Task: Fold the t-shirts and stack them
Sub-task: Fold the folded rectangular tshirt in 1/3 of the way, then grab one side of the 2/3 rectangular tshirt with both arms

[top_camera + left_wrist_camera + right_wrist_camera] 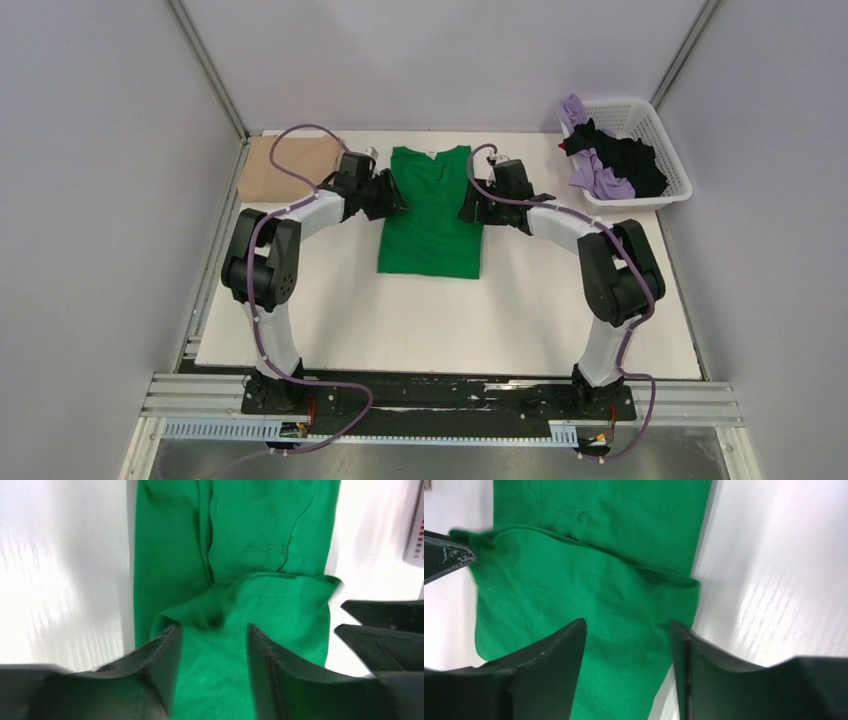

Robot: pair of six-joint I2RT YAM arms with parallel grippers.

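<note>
The green t-shirt's lower part is already folded up, so the robot's left gripper should lift and move back next, then go down onto the t-shirt's near corner on the gripper's side (381,270).
A bright green t-shirt (430,215) lies mid-table with a raised fold across its middle, sleeves folded in, collar with a small white label at the far end. My left gripper (392,196) is open at its left edge; in the left wrist view (214,630) green cloth (260,525) fills the gap between the fingers. My right gripper (466,205) is open at its right edge, and the shirt (589,580) shows between its fingers (628,625). A folded tan t-shirt lies at the far left. Lilac (598,180) and black (630,155) t-shirts sit in the basket.
A white lattice basket (672,160) stands at the far right. The white table top (440,320) is bounded by grey walls on three sides. The right gripper's fingers show at the right edge of the left wrist view (385,625).
</note>
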